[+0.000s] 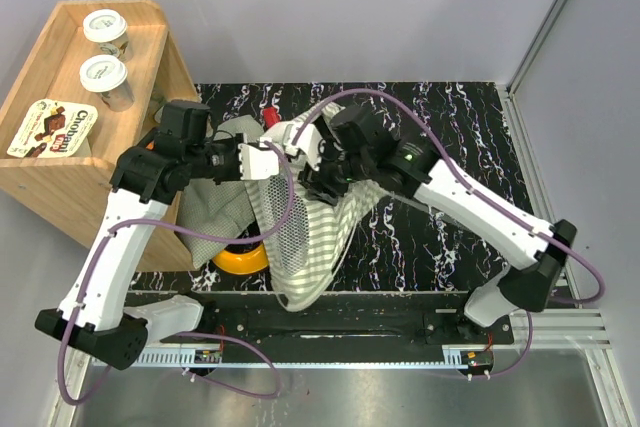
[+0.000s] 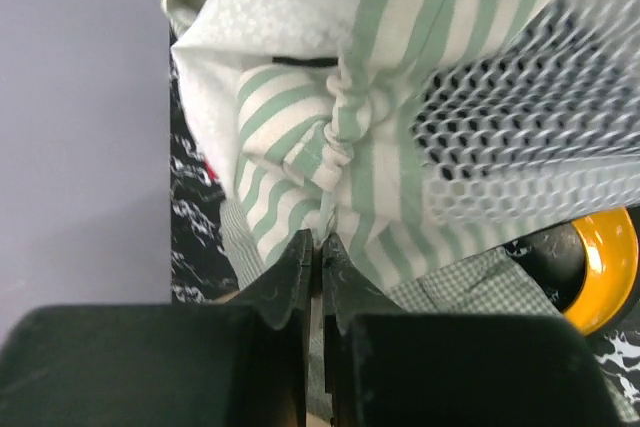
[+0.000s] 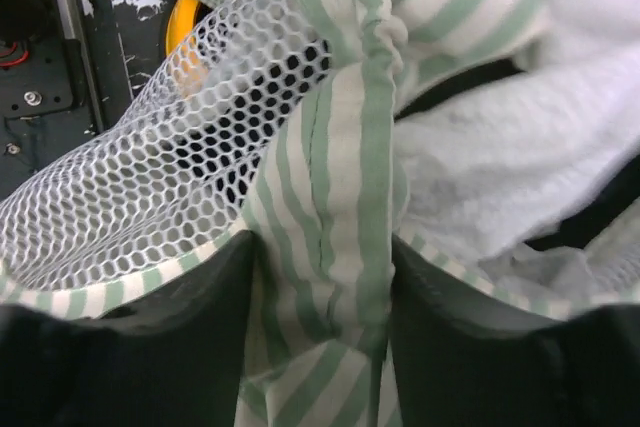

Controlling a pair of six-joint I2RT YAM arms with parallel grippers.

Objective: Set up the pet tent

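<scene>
A thin pole of the tent is in my left gripper, so my right gripper needs to go to the right in the top view, onto the pole where it sticks out of the tent by bare table (image 1: 369,195).
The pet tent (image 1: 312,242), green-and-white striped fabric with a white mesh window (image 1: 285,217), hangs crumpled between the two arms above the black marbled table (image 1: 460,117). My left gripper (image 1: 275,159) is shut, and in the left wrist view a thin pole of the tent (image 2: 345,137) runs out of the gathered fabric into the narrow gap at the left gripper (image 2: 320,247). My right gripper (image 1: 318,175) stands close beside it. In the right wrist view the right gripper (image 3: 322,257) is open, its dark fingers (image 3: 200,317) apart with a loose fold of the striped tent (image 3: 350,167) lying between them.
A small-checked green cushion (image 1: 215,209) lies under the tent at the left, with a yellow round object (image 1: 240,259) below it. A wooden shelf (image 1: 90,182) at the far left carries two yogurt cups (image 1: 105,32) and a Chobani pack (image 1: 52,127). Something red (image 1: 270,117) lies behind the tent.
</scene>
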